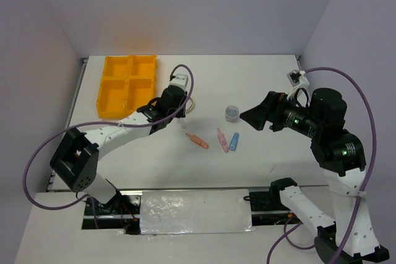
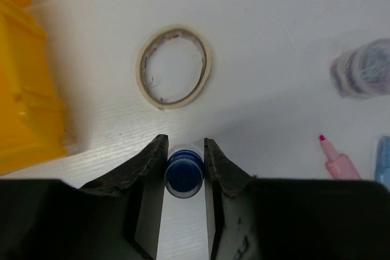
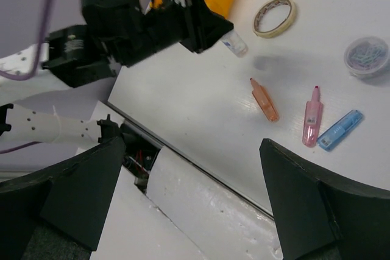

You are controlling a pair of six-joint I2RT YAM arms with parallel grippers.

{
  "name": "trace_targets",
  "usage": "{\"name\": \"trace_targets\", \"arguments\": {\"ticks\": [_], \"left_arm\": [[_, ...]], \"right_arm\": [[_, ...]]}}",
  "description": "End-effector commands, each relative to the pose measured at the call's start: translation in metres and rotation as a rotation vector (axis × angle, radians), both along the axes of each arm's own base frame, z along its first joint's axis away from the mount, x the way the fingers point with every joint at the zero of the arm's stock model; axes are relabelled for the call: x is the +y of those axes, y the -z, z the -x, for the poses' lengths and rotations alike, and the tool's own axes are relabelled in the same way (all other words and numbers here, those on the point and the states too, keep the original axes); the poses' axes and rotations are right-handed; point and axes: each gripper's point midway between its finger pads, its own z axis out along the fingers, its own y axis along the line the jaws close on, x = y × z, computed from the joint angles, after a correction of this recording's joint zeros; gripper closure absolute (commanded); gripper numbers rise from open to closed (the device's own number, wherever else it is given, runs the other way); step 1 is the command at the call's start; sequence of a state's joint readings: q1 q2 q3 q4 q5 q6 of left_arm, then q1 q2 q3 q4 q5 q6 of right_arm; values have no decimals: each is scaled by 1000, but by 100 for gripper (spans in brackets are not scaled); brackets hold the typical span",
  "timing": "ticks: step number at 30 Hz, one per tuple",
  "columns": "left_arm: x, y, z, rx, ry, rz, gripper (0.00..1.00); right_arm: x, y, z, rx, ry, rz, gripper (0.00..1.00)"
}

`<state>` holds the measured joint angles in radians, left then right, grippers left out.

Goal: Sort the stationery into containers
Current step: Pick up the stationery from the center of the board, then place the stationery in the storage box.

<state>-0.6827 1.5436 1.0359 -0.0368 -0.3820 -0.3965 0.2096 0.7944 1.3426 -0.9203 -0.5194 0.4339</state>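
Observation:
I should next raise my left gripper outward, to the left in the top view, over the tray's empty far compartment on the wall side, then lower it and let go of the bottle (image 2: 184, 173).
My left gripper (image 2: 184, 145) is shut on the small clear blue-capped bottle (image 2: 184, 173) and holds it well above the table; a shadow lies under it. It also shows in the top view (image 1: 180, 114) and the right wrist view (image 3: 213, 28), with the bottle (image 3: 234, 44) at its tip. The tan band ring (image 2: 174, 67) lies just beyond it. The orange-yellow tray (image 1: 127, 85) stands at the far left. The round jar (image 1: 232, 112), an orange piece, a pink piece (image 1: 198, 141) (image 1: 221, 140) and the blue piece (image 1: 234, 141) lie mid-table. My right gripper (image 1: 246, 116) is open and empty near the jar.
The table's near edge with a foil-covered panel (image 1: 195, 211) lies between the arm bases. Walls close in the left, right and far sides. The tray's near corner (image 2: 27, 108) is left of my left fingers.

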Motion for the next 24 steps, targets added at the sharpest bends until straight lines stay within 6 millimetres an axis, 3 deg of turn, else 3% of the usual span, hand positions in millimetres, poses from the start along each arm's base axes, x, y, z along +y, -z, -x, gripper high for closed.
{"name": "trace_targets", "arguments": {"ticks": [1,3,4,5,6,7,8,9,10,11,12,13,14,15,16,17,18,19,21,22,24], "left_arm": [[9,-95,-13,-135,-18,23,100],[30,-124,-19,-129,-86,-24,100],[38,-127,-25,-109,-112,-43,100],[57,-132,-34,-96,-168,-49,100],[68,-150,-37,-80,-194,-47,100],[78,-146,-48,-40,-225,-59,100],[108,-155,-60,-1,-323,-55,100],[122,-172,-61,-11,-359,-37,100],[136,-166,-73,15,-400,-56,100],[164,-170,-81,14,-475,-70,100],[177,-189,-89,-27,-514,-65,100],[203,-178,-102,2,-572,-97,100],[214,-194,-112,-33,-592,-79,100],[222,-174,-128,2,-599,-102,100],[243,-168,-138,10,-630,-127,100],[254,-182,-146,-24,-660,-119,100],[264,-156,-160,26,-688,-148,100],[283,-150,-164,42,-735,-137,100],[299,-144,-178,23,-767,-98,100],[312,-151,-191,-39,-783,-59,100],[329,-143,-198,-64,-800,-52,100]], "right_arm": [[-6,-15,-1,-49,40,3,0],[-10,-13,-2,-37,69,16,0],[-12,-13,-1,-40,80,20,0],[-15,-12,-3,-40,97,27,0],[-15,-13,-2,-39,98,25,0],[-15,-13,-3,-41,103,25,0],[-15,-14,-3,-46,103,22,0],[-15,-13,-3,-46,106,20,0],[-15,-13,-3,-47,105,17,0],[-14,-11,-3,-44,103,15,0],[-14,-11,-4,-49,104,10,0],[-14,-11,-3,-52,104,5,0],[-13,-9,-3,-47,100,4,0],[-13,-9,-4,-49,100,5,0],[-13,-9,-3,-49,96,6,0],[-13,-11,-4,-54,96,5,0],[-12,-12,-4,-53,91,4,0],[-11,-14,-4,-60,84,-1,0],[-7,-15,-4,-52,64,-7,0],[-7,-15,-4,-50,58,-6,0],[-7,-12,-4,-38,53,6,0]]}}
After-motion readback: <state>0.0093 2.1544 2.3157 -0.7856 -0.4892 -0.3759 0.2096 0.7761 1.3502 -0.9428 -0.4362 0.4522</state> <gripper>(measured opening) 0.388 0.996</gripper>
